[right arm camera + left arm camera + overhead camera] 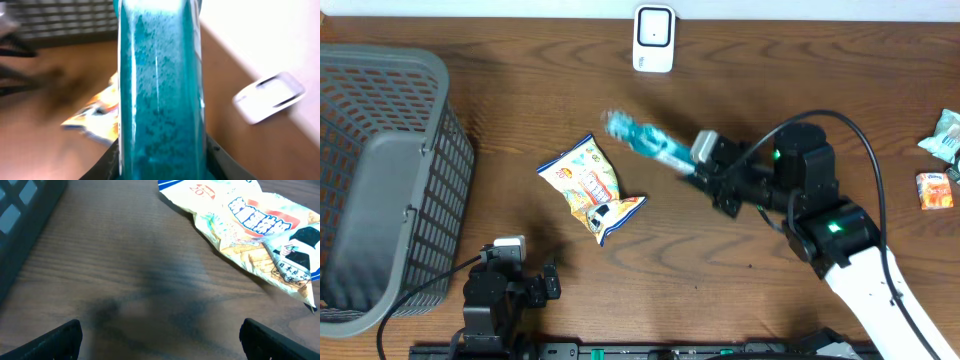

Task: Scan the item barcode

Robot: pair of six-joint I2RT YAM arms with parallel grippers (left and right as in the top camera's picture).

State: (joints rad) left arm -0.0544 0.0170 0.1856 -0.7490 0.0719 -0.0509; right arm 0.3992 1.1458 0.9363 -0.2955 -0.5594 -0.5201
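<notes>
The right gripper moves outward toward the scanner next, then across and down onto the bare wood to release the item, since that wood lies free beside the packets.
My right gripper is shut on a long teal, glossy item and holds it off the table, pointing left and toward the far edge. In the right wrist view the item fills the middle, with a dark finger on each side of it. No barcode shows on the side facing me. A white scanner stands at the far edge; it also shows as a white scanner right of the item. My left gripper hovers low over bare wood, open and empty.
A yellow snack bag lies mid-table, also seen as a snack bag ahead of the left gripper. A grey mesh basket fills the left side. Two small packets lie at the right edge.
</notes>
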